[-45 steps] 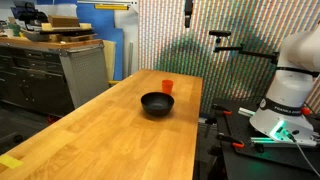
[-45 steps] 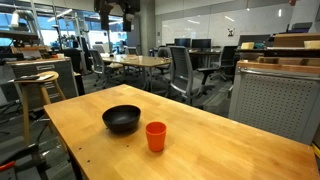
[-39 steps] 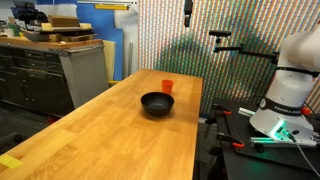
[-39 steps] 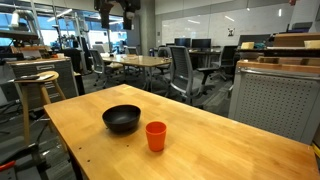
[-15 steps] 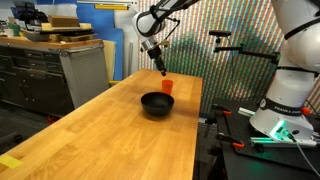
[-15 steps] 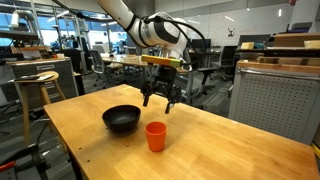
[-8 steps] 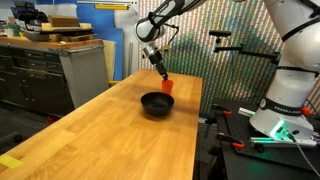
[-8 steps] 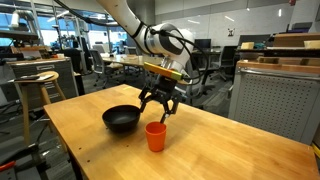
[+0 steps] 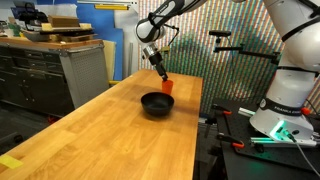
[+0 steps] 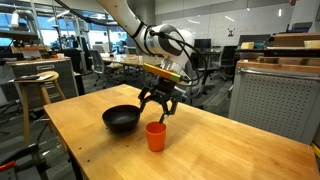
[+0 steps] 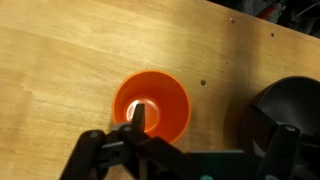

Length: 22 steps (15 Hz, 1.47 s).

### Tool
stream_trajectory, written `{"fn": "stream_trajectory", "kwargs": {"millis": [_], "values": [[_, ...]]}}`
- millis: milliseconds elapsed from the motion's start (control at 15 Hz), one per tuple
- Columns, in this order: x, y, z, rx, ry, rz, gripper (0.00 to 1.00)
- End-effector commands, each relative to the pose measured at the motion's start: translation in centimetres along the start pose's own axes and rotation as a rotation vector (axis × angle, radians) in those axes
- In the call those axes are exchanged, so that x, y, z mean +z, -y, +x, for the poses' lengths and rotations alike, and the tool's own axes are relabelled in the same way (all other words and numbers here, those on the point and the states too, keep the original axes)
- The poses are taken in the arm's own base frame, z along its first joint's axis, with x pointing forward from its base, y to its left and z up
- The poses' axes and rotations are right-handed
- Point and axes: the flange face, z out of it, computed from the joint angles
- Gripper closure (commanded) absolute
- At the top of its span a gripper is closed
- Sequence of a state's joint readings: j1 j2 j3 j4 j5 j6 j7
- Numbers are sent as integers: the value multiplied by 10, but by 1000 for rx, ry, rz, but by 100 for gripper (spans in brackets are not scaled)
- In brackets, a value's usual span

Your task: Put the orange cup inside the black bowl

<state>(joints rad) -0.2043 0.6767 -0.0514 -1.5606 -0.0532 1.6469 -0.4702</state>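
My gripper has one finger over the cup's opening and one outside the cup, so I will lower it to the bowl-side edge of the cup's rim and close it.
The orange cup point(image 9: 167, 86) stands upright on the wooden table just behind the black bowl point(image 9: 157, 104). In another exterior view the cup point(image 10: 155, 137) is in front and right of the bowl point(image 10: 122, 120), apart from it. My gripper point(image 10: 157, 113) hangs open just above the cup's rim point(image 9: 163, 74). In the wrist view the cup point(image 11: 166, 96) shows its empty inside. One finger of my gripper point(image 11: 212, 132) is over the cup's opening, the other is outside it near the bowl point(image 11: 295, 105). Nothing is held.
The long wooden table point(image 9: 110, 135) point(image 10: 230, 150) has edges close to the cup and bowl. Grey cabinets point(image 9: 40, 75) stand along one side and a corrugated wall point(image 9: 200, 40) is behind. Chairs and office tables point(image 10: 150, 65) fill the background.
The arm came into view and moved down over the orange cup. In the last half second it has hardly moved. Cup and bowl have stayed in place.
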Motion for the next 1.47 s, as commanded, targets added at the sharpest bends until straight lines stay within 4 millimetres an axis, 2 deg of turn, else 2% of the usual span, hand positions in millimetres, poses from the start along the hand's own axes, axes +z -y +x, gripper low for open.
{"fn": "stream_trajectory", "kwargs": {"millis": [0,333,400,467,1000,1267,1400], "values": [[3,8,-2,-16,-60,41,0],[16,2,8,-7,-97,47,0],[17,-2,8,-2,-111,42,25],[18,-5,8,0,-124,37,26],[23,-30,2,22,-186,58,87],[26,-37,-1,7,-190,104,98],[18,-31,-7,-1,-195,106,96]]}}
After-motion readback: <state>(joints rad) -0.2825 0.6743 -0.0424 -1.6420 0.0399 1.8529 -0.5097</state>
